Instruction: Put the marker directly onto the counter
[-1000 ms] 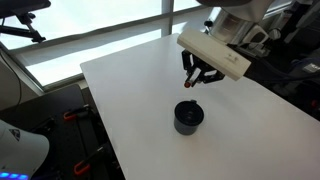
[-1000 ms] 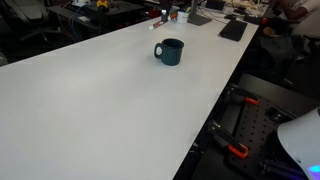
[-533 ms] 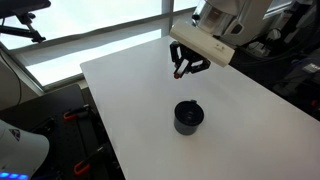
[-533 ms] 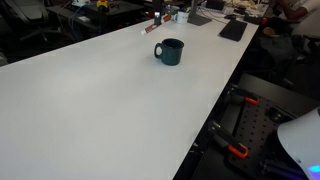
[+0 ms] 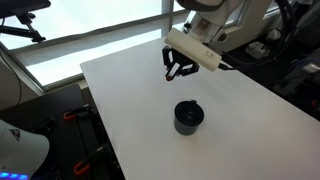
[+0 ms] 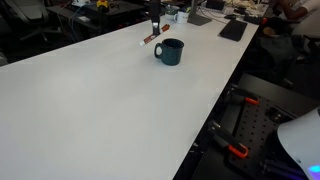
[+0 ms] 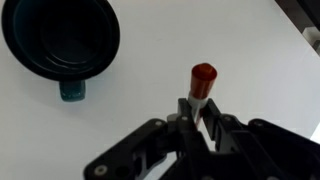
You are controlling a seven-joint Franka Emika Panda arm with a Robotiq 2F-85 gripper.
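Note:
The gripper moves down toward the bare counter beside the black cup and releases there next, since the marker (image 6: 150,39) still hangs above the open white surface.
My gripper (image 7: 200,118) is shut on the marker (image 7: 203,80), a short orange-red stick with a white lower part that sticks out from between the fingers. In an exterior view the gripper (image 5: 177,69) hangs above the white counter (image 5: 130,90), up and to the left of the black cup (image 5: 188,116). In the wrist view the cup (image 7: 60,40) looks empty at the upper left. In an exterior view the marker (image 6: 150,39) shows just left of the cup (image 6: 170,51), over the counter (image 6: 100,100).
A window runs along the far edge of the counter (image 5: 90,25). Black equipment and red-handled clamps (image 6: 238,150) sit off the counter's edge. Clutter and a keyboard (image 6: 233,29) lie at the counter's far end.
The gripper has moved left in the exterior view, carrying the marker. The marker now shows beside the cup in the other exterior view. The cup has not moved.

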